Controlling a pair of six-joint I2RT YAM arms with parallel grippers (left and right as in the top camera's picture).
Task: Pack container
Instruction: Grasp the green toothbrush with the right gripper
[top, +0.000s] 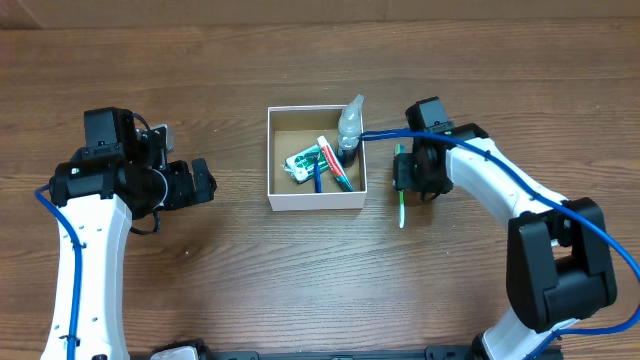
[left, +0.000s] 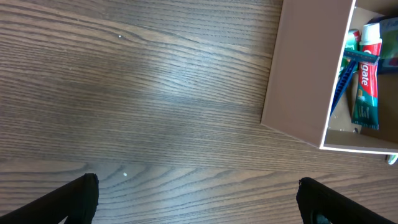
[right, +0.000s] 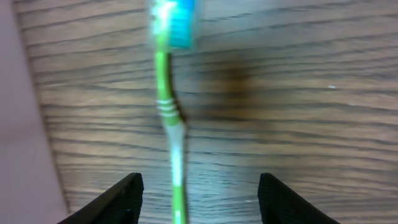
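The right gripper lowers onto the pale part of the green toothbrush's handle (right: 176, 163) next and closes. That part of the handle lies directly below, between the two open fingers.
The container (top: 315, 198), a square white box with a brown inside, stands mid-table. It holds a red, white and green toothpaste tube (top: 336, 164), a blue-handled item (top: 319, 176) and a small green and white item (top: 301, 162). A clear spray bottle (top: 350, 124) stands in its far right corner. A green toothbrush (top: 401, 206) with a blue head lies on the table just right of the box. My right gripper (top: 412, 180) is open above it, fingers (right: 199, 193) either side of the handle (right: 166, 112). My left gripper (top: 203, 183) is open and empty left of the box (left: 292, 74).
The box's side wall (right: 18, 124) shows close at the left of the right wrist view. The toothpaste tube (left: 367, 74) shows inside the box in the left wrist view. Bare wooden table (top: 300, 280) surrounds the box.
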